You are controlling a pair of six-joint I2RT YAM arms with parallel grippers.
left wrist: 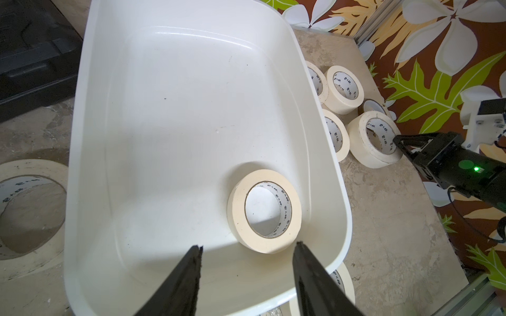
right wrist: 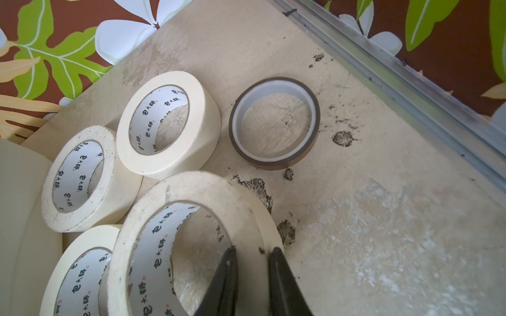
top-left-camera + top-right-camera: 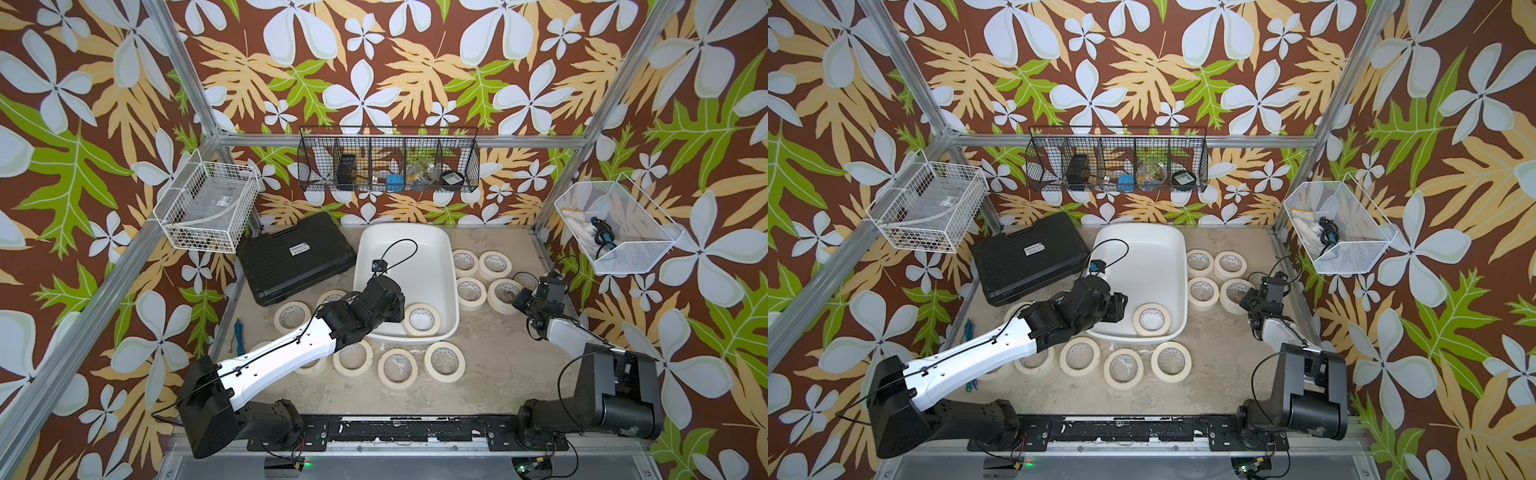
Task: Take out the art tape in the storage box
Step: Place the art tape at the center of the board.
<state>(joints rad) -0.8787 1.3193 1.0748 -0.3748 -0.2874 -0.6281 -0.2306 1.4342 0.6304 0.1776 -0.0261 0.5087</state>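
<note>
I need to lower the roll in my right gripper next onto the bare tabletop just below, beside the other cream rolls and outside the box, and release the roll's side.
The storage box is a white tub at the middle back of the table. One art tape roll lies flat in its near right corner. My left gripper hovers open over the box's near end, just short of that roll, holding nothing. To the right of the box, my right gripper is shut on the wall of another cream roll, with one finger inside the ring and one outside.
Several cream rolls lie on the table in front of the box, and more to its right. A thin brown-edged roll lies near the right rail. A black hard case sits left of the box. Wire baskets hang on the walls.
</note>
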